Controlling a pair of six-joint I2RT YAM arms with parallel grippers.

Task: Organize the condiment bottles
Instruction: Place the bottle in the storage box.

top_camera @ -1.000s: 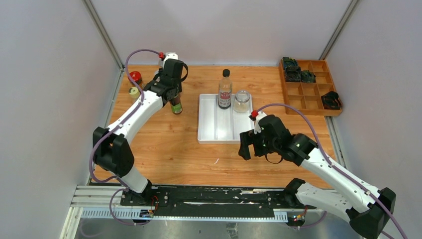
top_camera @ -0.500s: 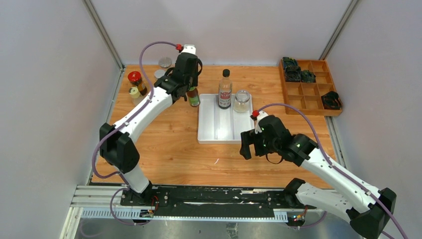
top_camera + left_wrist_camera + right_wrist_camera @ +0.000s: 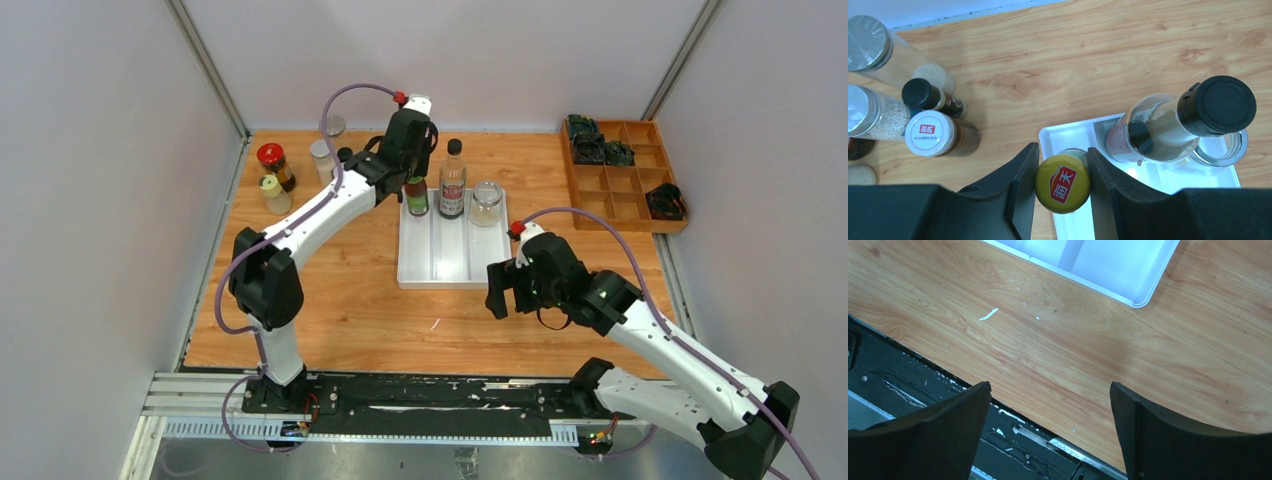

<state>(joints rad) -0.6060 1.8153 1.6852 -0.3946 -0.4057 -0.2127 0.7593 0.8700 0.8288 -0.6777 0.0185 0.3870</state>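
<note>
My left gripper lowers the yellow-capped bottle upright into the tray's free far corner below, beside the tall black-capped bottle, and releases it next.
My left gripper is shut on a yellow-capped, green-labelled bottle, holding it upright over the far left corner of the white tray. In the tray's far end stand a tall black-capped clear bottle and a clear jar. More condiment bottles stand at the back left: a red-lidded jar, a small shaker, silver-lidded jars, a white-capped shaker. My right gripper hangs open and empty by the tray's near right corner.
A wooden compartment box with dark objects sits at the back right. Grey walls close in the table on both sides. The black mounting rail runs along the near edge.
The left arm has carried the yellow-capped bottle rightwards from the left side of the table to the tray's far left corner. The right arm has barely moved.
</note>
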